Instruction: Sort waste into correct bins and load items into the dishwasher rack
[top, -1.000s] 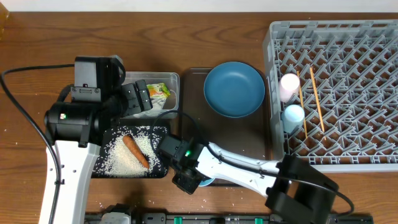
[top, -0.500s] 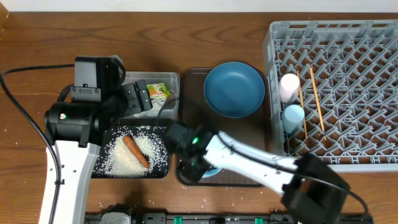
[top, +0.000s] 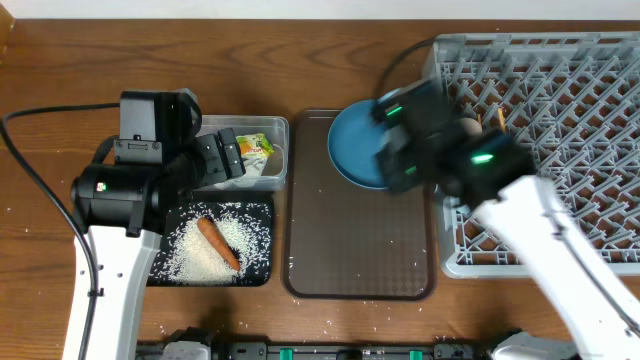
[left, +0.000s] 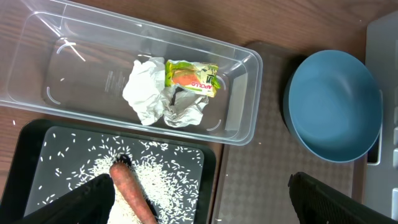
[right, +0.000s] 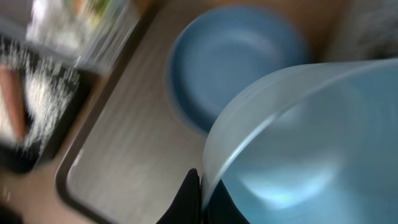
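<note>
The far wires of the rack are empty, so my right gripper should next swing outward and to the right in the overhead view, tilt the bowl (right: 311, 143) and let go of it among those wires.
My right gripper (right: 199, 200) is shut on the rim of the small white-blue bowl (right: 311, 143) and holds it above the blue plate (right: 230, 56). In the overhead view my right arm (top: 450, 150) covers the plate's (top: 352, 150) right side and the rack's (top: 560, 80) left edge. My left gripper (left: 205, 205) is open and empty above the clear tub (left: 244, 65), which holds the crumpled wrapper (left: 180, 90). The carrot (left: 127, 196) lies on rice (left: 171, 186) in the black tray (left: 31, 140). The cups and chopsticks are mostly hidden by the arm.
The brown serving tray (top: 360, 250) lies between the bins and the rack, with the plate at its far end. A few rice grains lie on the table in front of the black tray (top: 265, 215).
My right arm has swung from the front of the serving tray up and to the right, carrying the bowl over the plate toward the rack. The left arm has not moved.
</note>
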